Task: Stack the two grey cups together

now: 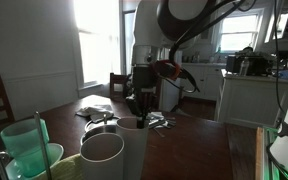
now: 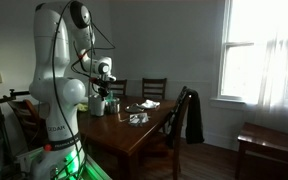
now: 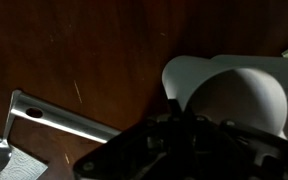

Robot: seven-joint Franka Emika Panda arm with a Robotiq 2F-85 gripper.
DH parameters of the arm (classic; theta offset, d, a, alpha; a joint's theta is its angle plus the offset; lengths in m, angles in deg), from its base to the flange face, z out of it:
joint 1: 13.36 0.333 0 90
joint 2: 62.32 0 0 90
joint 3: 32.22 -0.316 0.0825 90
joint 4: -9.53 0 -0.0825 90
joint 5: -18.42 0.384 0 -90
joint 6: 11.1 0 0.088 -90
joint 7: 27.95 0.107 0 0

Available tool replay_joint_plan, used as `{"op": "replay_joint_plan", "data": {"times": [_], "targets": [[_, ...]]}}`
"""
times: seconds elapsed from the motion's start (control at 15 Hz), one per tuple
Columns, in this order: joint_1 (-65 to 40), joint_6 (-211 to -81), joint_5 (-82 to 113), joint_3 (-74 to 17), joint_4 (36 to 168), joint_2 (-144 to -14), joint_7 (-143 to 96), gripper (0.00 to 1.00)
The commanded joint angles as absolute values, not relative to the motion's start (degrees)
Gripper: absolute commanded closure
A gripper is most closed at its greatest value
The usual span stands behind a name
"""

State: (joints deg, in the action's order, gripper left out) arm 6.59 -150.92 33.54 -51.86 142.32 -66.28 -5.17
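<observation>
I need to lift my gripper's cup, move it over the other grey cup's opening [image 1: 102, 148] and lower it to let go, since that other cup stands upright close beside it.
Two pale grey cups stand upright close together at the near end of the dark wooden table [image 1: 199, 150]. One grey cup [image 1: 102, 155] is nearest the camera. The other grey cup [image 1: 134, 138] stands just behind it, under my gripper [image 1: 140, 112]. In the wrist view the grey cups [image 3: 234, 95] fill the right side, and my dark fingers [image 3: 177, 108] meet at the rim of one cup, closed on its wall. In an exterior view my gripper [image 2: 101, 92] hangs over the table's left end; the two cups there look small, side by side under it.
A translucent green cup [image 1: 24, 148] stands to the side of the grey cups. A metal utensil [image 3: 64, 122] lies on the table near crumpled paper or foil [image 1: 94, 108]. Wooden chairs [image 2: 154, 90] stand round the table.
</observation>
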Motion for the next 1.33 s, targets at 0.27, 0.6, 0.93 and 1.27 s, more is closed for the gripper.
{"op": "replay_joint_plan", "data": {"times": [0.27,0.6,0.93,1.27], "targets": [[7.09,-137.47,22.81,-53.11,141.79,-53.24,9.97,0.99],[7.16,-131.22,23.48,-56.22,137.41,-46.77,12.11,0.99],[6.50,-131.63,20.92,-60.11,133.13,-45.91,15.34,0.99],[6.29,-135.50,21.65,-60.46,130.50,-49.75,13.97,0.99]]}}
